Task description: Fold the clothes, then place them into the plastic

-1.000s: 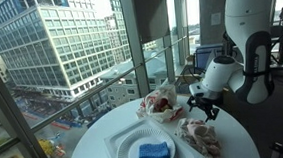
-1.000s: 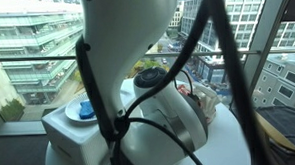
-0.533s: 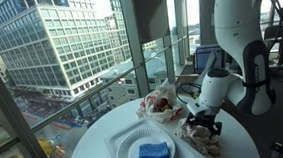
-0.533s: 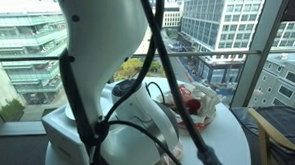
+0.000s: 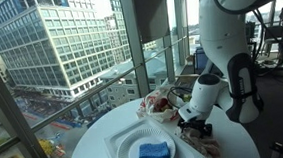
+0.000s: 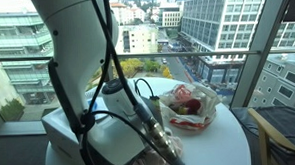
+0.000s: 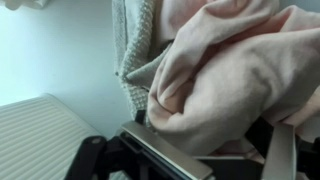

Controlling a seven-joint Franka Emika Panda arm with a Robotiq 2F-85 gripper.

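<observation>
Next, my gripper moves farther down onto the bulging pink cloth (image 5: pixel 198 138) beside the grey knit piece.
A crumpled pile of pink clothes (image 5: pixel 203 138) lies on the round white table (image 5: pixel 236 143), with a grey knit piece (image 7: pixel 130 45) beside the pink cloth (image 7: pixel 235 75) in the wrist view. My gripper (image 5: pixel 193 119) is pressed down onto the pile. In the wrist view its fingers (image 7: pixel 205 152) stand apart with pink cloth bulging between them. A clear plastic bag (image 5: pixel 159 105) with red contents sits just beyond the pile, and it also shows in an exterior view (image 6: pixel 191 104). In that view my arm hides the gripper.
A white square tray (image 5: pixel 119 146) holding a plate with a blue sponge (image 5: pixel 154 150) sits at the table's front. A glass window wall runs close behind the table. A monitor (image 5: pixel 208 58) stands behind my arm.
My arm has swung in and lowered. The gripper went from above the table beside the plastic bag down onto the pink clothes.
</observation>
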